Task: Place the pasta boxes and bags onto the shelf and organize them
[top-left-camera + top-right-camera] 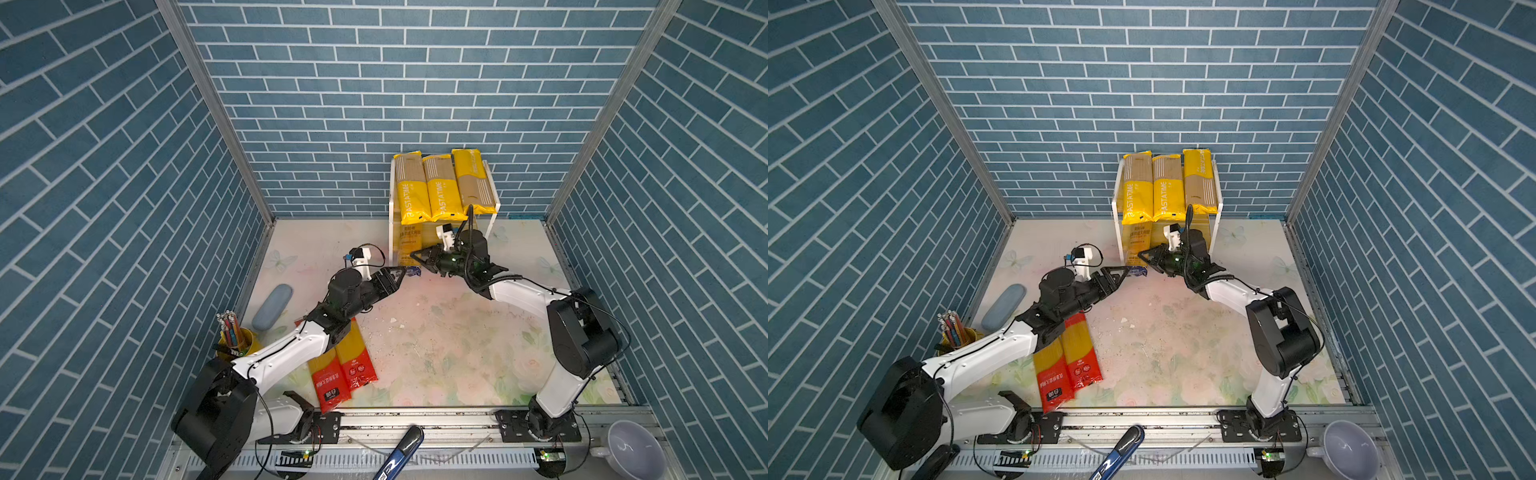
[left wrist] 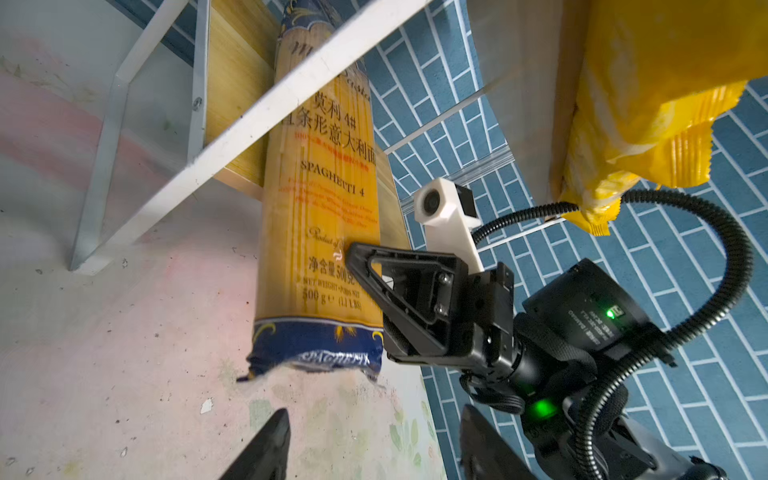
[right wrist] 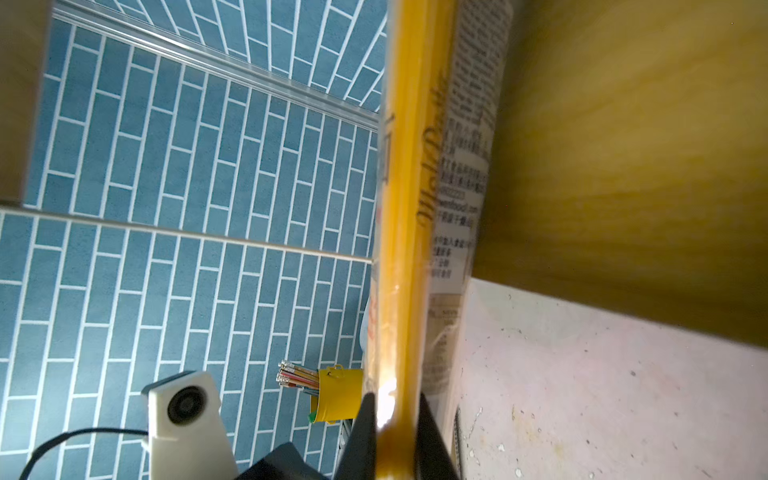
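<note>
I should next push the spaghetti pack outward with my right gripper, deeper onto the lower board (image 3: 623, 166), and let go of its side edge, because the blue end sticks out past the shelf.
The shelf (image 1: 391, 199) stands against the back wall with three yellow PASTATIME packs (image 1: 440, 187) side by side on its top board. A dark-blue-ended spaghetti pack (image 2: 320, 232) lies lengthwise on the lower board (image 3: 623, 166), and its blue end (image 1: 413, 271) sticks out past the board's front edge, above the table. My right gripper (image 3: 395, 399) is shut on that pack's long side edge, close to the blue end. My left gripper (image 2: 376, 415) is open and empty just in front of the blue end, not touching it. Two red-ended packs (image 1: 343, 370) lie on the table under my left arm.
A grey-blue oblong case (image 1: 272, 306) and a yellow cup of pencils (image 1: 237, 338) sit near the left wall. A pale purple mug (image 1: 633, 453) and a blue-handled tool (image 1: 401, 455) rest at the front rail. Blue brick walls close in three sides.
</note>
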Tool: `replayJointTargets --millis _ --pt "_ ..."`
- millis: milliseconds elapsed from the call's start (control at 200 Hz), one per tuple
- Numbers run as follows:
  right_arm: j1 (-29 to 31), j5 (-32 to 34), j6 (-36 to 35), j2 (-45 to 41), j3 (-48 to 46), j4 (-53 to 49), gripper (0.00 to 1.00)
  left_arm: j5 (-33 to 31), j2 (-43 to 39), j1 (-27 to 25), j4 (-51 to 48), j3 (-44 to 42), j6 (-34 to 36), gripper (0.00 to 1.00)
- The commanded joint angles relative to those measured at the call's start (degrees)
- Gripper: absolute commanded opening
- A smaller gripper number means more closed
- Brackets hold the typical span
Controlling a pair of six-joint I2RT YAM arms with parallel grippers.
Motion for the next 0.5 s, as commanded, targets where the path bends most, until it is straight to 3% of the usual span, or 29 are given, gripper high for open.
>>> replayJointTargets --millis 0,235,495 --pt "-0.49 1.18 -3.57 0.31 5.99 5.23 0.00 -0.35 -0.41 -0.27 -0.50 -1.16 1.49 0.65" --pt "-1.20 2.42 -5.40 3.42 10.69 1.59 0.00 0.42 0.82 -0.30 1.50 -1.26 1.04 0.65" --pt "-1.45 3.12 -5.55 4.23 8.89 1.41 0.16 0.14 0.38 -0.23 1.34 -2.30 1.31 0.65"
